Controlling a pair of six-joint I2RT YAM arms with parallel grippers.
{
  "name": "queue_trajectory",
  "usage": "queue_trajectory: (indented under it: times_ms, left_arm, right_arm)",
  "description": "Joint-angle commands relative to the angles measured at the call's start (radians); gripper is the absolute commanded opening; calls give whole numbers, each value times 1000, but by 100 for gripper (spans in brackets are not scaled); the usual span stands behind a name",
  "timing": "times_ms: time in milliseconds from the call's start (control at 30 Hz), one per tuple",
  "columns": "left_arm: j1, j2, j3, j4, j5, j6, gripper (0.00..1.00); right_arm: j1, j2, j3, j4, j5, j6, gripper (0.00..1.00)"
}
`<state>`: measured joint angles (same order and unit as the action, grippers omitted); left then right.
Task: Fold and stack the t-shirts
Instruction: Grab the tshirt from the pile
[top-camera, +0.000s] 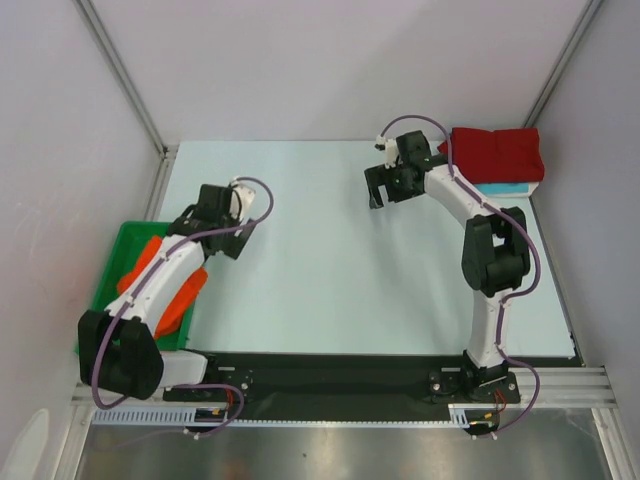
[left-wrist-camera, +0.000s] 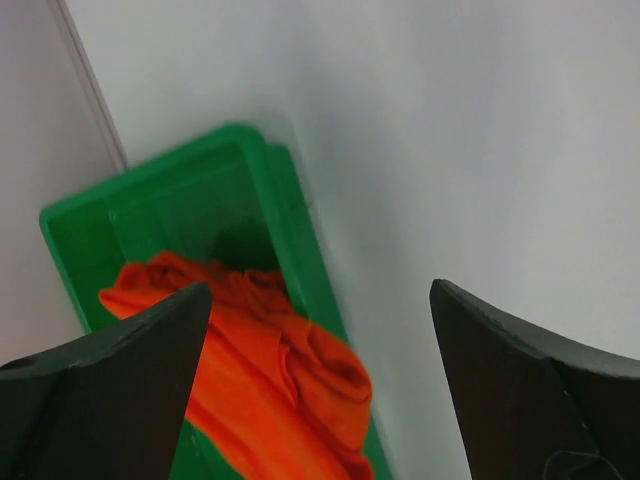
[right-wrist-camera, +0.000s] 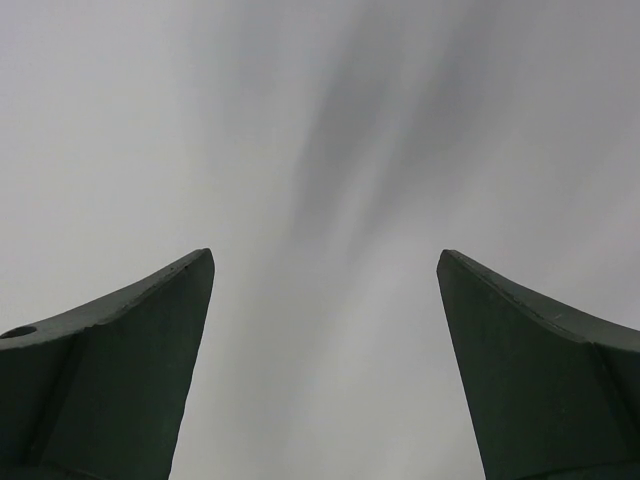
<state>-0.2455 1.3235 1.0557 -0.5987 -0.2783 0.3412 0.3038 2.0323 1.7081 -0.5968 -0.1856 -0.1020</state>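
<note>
My left gripper moves over the tray's rim and down onto the bunched orange t-shirt fold (top-camera: 194, 279) (left-wrist-camera: 284, 356) next, since that lies below it, to its left in the top view.
A dark red t-shirt (top-camera: 497, 152) lies folded at the table's back right corner, on top of a light turquoise t-shirt (top-camera: 501, 188) whose edge shows beneath it. Crumpled orange t-shirts (top-camera: 186, 298) (left-wrist-camera: 270, 380) fill the green tray at the left. My left gripper (top-camera: 230, 243) (left-wrist-camera: 320, 285) hangs open just right of the tray, above its rim, with nothing between its fingers. To the left of the red shirt, my right gripper (top-camera: 385, 197) (right-wrist-camera: 325, 252) is open and empty over bare table.
The green plastic tray (top-camera: 112, 268) (left-wrist-camera: 300, 235) sits at the table's left edge, partly under my left arm. Grey walls with metal posts close in the back and both sides. The pale table top (top-camera: 330, 270) spreads between the arms.
</note>
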Motion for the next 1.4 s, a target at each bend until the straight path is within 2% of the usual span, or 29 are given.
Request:
queue_trajectory:
  times_ms: [0,133,167,233,500,800,933,1033,1100,1133,1233,1367]
  left_arm:
    - [75,-104,-98,7,-92,101,95]
    - [161,-110,-115,-7,-56,120,84]
    - [172,-101,-108,-13,-42,128,76]
    - [205,-90,-97,-23,-24,143,72]
    - [224,-55,-95,-73,19,156,61]
    - [242,-32,-123,-46,13,142,58]
    - [276,6,-109,-53,7,147,48]
    - [282,34,-91,-61,24,134,44]
    - [282,31,-82,-59,31,136,35]
    - [284,25,-80,-59,28,137,22]
    - [282,11,-77,-49,28,140,0]
    - [282,-32,-43,-35,44,114,0]
  right_arm:
    - [1,-21,11,3,-74,1,100]
    - [0,15,38,-9,-110,27,100]
    - [0,20,42,-11,-123,33,100]
    - [0,31,53,-11,-155,42,100]
    - [1,55,85,-17,-160,41,100]
    - [1,65,94,-5,-149,35,100]
    - [1,68,102,-9,-149,30,100]
    - [3,71,104,-9,-144,28,100]
    - [1,71,102,-11,-144,27,100]
    - [1,71,102,-9,-143,24,100]
    - [1,75,104,-9,-143,24,100]
    - [1,81,111,-8,-147,22,100]
